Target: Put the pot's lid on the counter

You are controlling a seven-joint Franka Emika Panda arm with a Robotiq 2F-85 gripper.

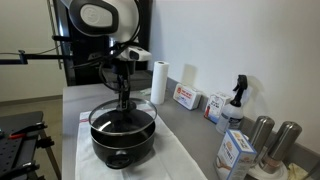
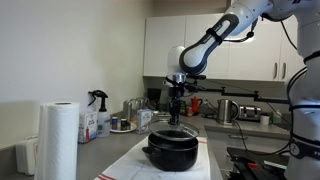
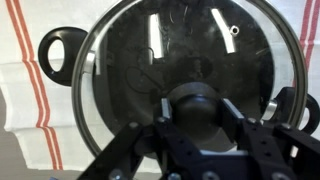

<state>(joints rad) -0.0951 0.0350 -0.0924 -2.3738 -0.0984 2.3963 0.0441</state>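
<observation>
The clear striped cloth edge (image 1: 92, 106) is below my gripper and toward the right in the wrist view. I will move the knob past the pot (image 1: 122, 150), lower it and let go.
The black pot (image 1: 122, 150) stands on a white cloth (image 1: 172, 160) on the light-grey counter (image 1: 192, 128); it shows in both exterior views (image 2: 172, 156). The glass lid (image 3: 170, 50) with its silver rim covers the pot, level; I cannot tell if it rests on the rim or hangs just above it. My gripper (image 1: 124, 103) comes straight down over the pot's centre. In the wrist view its two fingers (image 3: 198, 112) press both sides of the lid's black knob. Both pot handles stick out past the lid.
A paper towel roll (image 1: 159, 83) stands behind the pot near the wall. Boxes (image 1: 186, 97), a spray bottle (image 1: 236, 100), a blue-white carton (image 1: 235, 152) and steel canisters (image 1: 262, 135) line the wall side. A kettle (image 2: 228, 110) stands on the far counter.
</observation>
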